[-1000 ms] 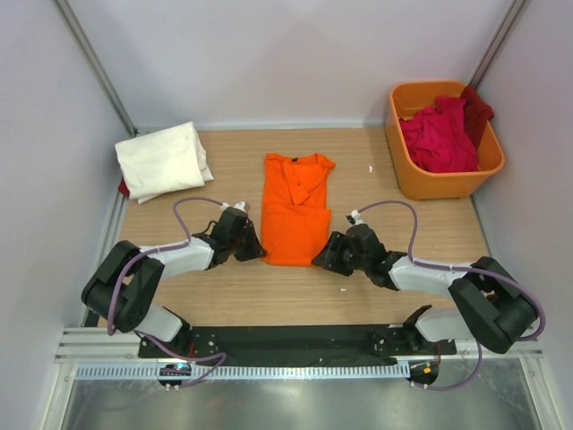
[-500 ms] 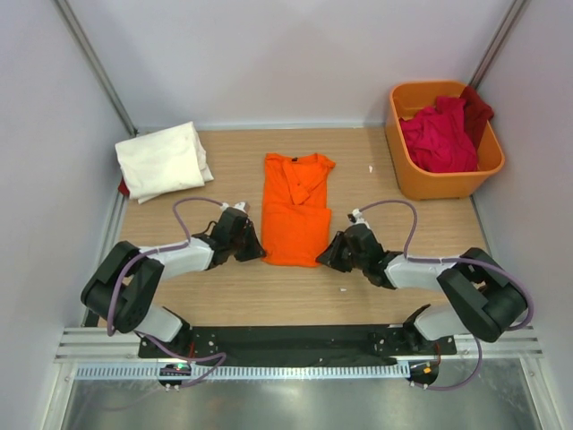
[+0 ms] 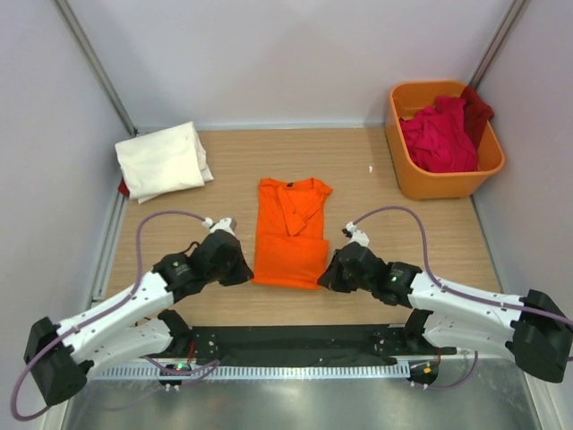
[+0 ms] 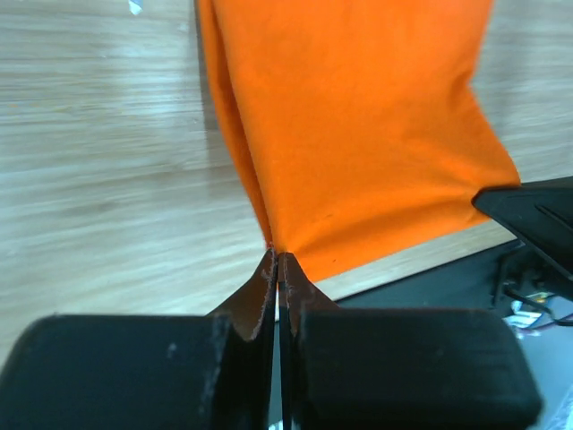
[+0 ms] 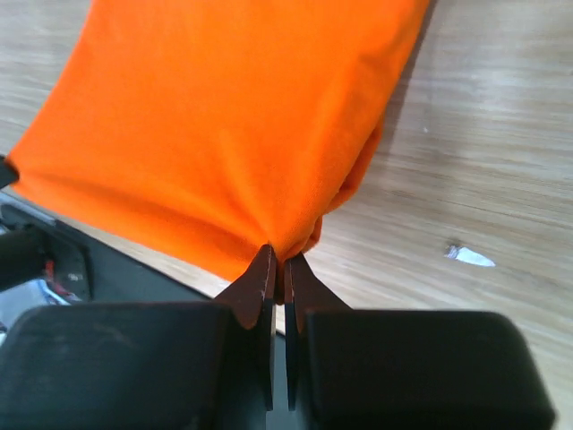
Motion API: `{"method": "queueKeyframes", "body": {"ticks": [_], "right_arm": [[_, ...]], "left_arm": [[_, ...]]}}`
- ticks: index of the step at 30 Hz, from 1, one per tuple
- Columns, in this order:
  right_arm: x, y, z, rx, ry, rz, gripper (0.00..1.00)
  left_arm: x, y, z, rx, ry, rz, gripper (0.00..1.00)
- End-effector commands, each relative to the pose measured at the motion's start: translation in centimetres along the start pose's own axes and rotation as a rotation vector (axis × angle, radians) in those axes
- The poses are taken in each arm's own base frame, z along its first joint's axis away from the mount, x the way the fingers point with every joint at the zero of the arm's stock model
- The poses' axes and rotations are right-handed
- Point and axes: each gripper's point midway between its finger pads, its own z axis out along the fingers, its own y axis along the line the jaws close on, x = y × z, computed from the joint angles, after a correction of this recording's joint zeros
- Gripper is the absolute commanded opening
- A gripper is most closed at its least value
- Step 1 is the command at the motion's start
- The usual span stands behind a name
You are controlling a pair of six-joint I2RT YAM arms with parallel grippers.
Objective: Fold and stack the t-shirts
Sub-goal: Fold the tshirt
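Note:
My right gripper holds its hem corner, and the t-shirt's far half lies uncovered. It should bring the corner up and outward, then release it while still above the t-shirt, so that it falls onto the shoulder [image 3: 319, 187] beside the collar.
The bright orange t-shirt [image 3: 290, 231] lies folded lengthwise in the middle of the table, its collar at the far end. My left gripper [image 3: 243, 273] is shut on its near left corner [image 4: 273, 244]. My right gripper [image 3: 328, 277] is shut on its near right corner [image 5: 285, 251]. Both hold the near hem lifted off the table. The cream-white t-shirt [image 3: 163, 159] lies folded at the far left, over a dark red one whose edge [image 3: 123, 187] peeks out. Crimson and dark red t-shirts [image 3: 441, 133] are heaped in the tub.
The rigid orange plastic tub [image 3: 428, 182] stands at the far right. A black base strip [image 3: 286, 340] runs along the table's near edge. Small white scraps lie on the wood [image 3: 371, 167]. Grey walls close in the left, back and right.
Both grippers have pulled back toward the near edge with the orange shirt's near corners, lifting the hem. The whole shirt has slid nearer and slightly left.

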Motion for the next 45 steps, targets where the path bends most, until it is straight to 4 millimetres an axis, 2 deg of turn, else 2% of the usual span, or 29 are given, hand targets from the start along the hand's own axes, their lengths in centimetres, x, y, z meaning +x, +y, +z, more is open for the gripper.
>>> {"method": "queueKeyframes", "body": {"ticks": [1, 5, 9, 11, 15, 16, 17, 23, 24, 25, 26, 27, 28, 29, 30, 31, 32, 33, 34, 35, 36, 37, 38, 39, 40, 41, 42, 43, 45], "right_arm": [[-2.8, 0.2, -2.4, 0.085, -0.089, 0.0, 0.01], [-6.2, 3.7, -4.5, 0.06, -0.149, -0.053, 0.01], [-9.4, 4.9, -5.1, 0.148, -0.21, -0.12, 0.01], [-11.6, 5.5, -5.7, 0.179, -0.25, -0.147, 0.01], [-14.7, 5.4, -4.6, 0.201, -0.245, -0.149, 0.01], [-15.2, 5.2, -4.2, 0.204, -0.238, -0.143, 0.01], [-16.3, 5.0, -3.6, 0.209, -0.233, -0.125, 0.01], [-19.9, 4.6, -1.6, 0.22, -0.225, -0.127, 0.01], [-20.6, 3.6, -0.5, 0.249, -0.212, -0.116, 0.01], [-21.2, 3.5, 0.0, 0.245, -0.205, -0.124, 0.01], [-22.3, 3.6, 0.4, 0.245, -0.214, -0.119, 0.01], [-23.1, 2.0, 1.7, 0.29, -0.198, -0.1, 0.01], [-23.8, 1.6, 2.7, 0.296, -0.188, -0.093, 0.01], [-25.8, 2.0, 3.0, 0.285, -0.212, -0.092, 0.01], [-26.3, -0.2, 5.3, 0.338, -0.172, -0.068, 0.02], [-27.2, -0.7, 6.2, 0.343, -0.157, -0.061, 0.12], [-30.1, 0.4, 6.3, 0.324, -0.203, -0.073, 0.29], [-31.0, -0.4, 7.5, 0.341, -0.198, -0.071, 0.56], [-32.0, -1.8, 10.0, 0.332, -0.172, -0.072, 0.99], [-33.4, -0.6, 10.6, 0.272, -0.176, -0.097, 1.0], [-34.1, -1.2, 10.9, 0.292, -0.178, -0.104, 1.0], [-33.7, -2.3, 11.0, 0.33, -0.14, -0.095, 1.0], [-34.0, -2.9, 10.3, 0.346, -0.153, -0.089, 1.0], [-33.7, -3.0, 9.8, 0.349, -0.164, -0.09, 1.0], [-34.4, -2.5, 9.0, 0.326, -0.221, -0.096, 1.0], [-33.0, -2.9, 7.5, 0.328, -0.227, -0.098, 1.0], [-32.8, -3.0, 6.5, 0.332, -0.251, -0.102, 1.0], [-32.4, -3.0, 5.8, 0.328, -0.259, -0.1, 1.0], [-30.8, -2.8, 4.1, 0.308, -0.253, -0.095, 1.0]], "left_arm": [[-1.2, 2.2, -4.0, -0.125, -0.053, -0.029, 0.0], [-2.5, 1.3, -5.8, -0.115, -0.076, -0.006, 0.0], [-4.4, 0.6, -6.0, -0.143, -0.114, 0.028, 0.0], [-6.6, -0.5, -6.7, -0.143, -0.168, 0.06, 0.0], [-10.8, -1.8, -6.4, -0.165, -0.199, 0.086, 0.0], [-11.3, -1.8, -5.5, -0.184, -0.177, 0.093, 0.0], [-12.5, -2.9, -5.6, -0.144, -0.184, 0.092, 0.0], [-17.5, -3.3, -2.5, -0.17, -0.155, 0.114, 0.0], [-18.0, -3.6, -1.9, -0.161, -0.146, 0.118, 0.0], [-19.7, -3.6, -1.9, -0.165, -0.17, 0.117, 0.0], [-20.0, -3.0, 0.2, -0.189, -0.13, 0.116, 0.0], [-20.7, -3.1, 0.9, -0.18, -0.115, 0.11, 0.0], [-21.7, -2.1, 1.9, -0.198, -0.107, 0.093, 0.0], [-23.8, -2.7, 2.2, -0.185, -0.133, 0.096, 0.0], [-24.1, -1.1, 5.3, -0.209, -0.069, 0.076, 0.0], [-25.1, -0.8, 6.5, -0.208, -0.059, 0.072, 0.0], [-27.7, -1.5, 6.7, -0.197, -0.085, 0.073, 0.07], [-28.6, -0.7, 8.2, -0.19, -0.054, 0.049, 0.25], [-27.9, 0.4, 11.8, -0.187, 0.031, 0.031, 0.47], [-29.3, 0.2, 11.7, -0.194, 0.042, 0.011, 0.76], [-29.8, 0.8, 12.3, -0.208, 0.06, -0.01, 0.83], [-29.7, 1.4, 13.2, -0.227, 0.082, -0.016, 0.86], [-30.5, 1.2, 12.6, -0.239, 0.05, -0.008, 0.9], [-30.7, 1.1, 12.3, -0.234, 0.031, -0.002, 0.91], [-29.9, 1.3, 10.8, -0.234, 0.022, -0.002, 0.92], [-30.6, 0.7, 10.8, -0.197, -0.036, 0.005, 0.93], [-30.3, 0.3, 10.1, -0.168, -0.052, 0.007, 0.93], [-29.8, 0.2, 9.8, -0.147, -0.061, 0.007, 0.92], [-27.6, -0.3, 9.2, -0.071, -0.058, 0.007, 0.83]]}}
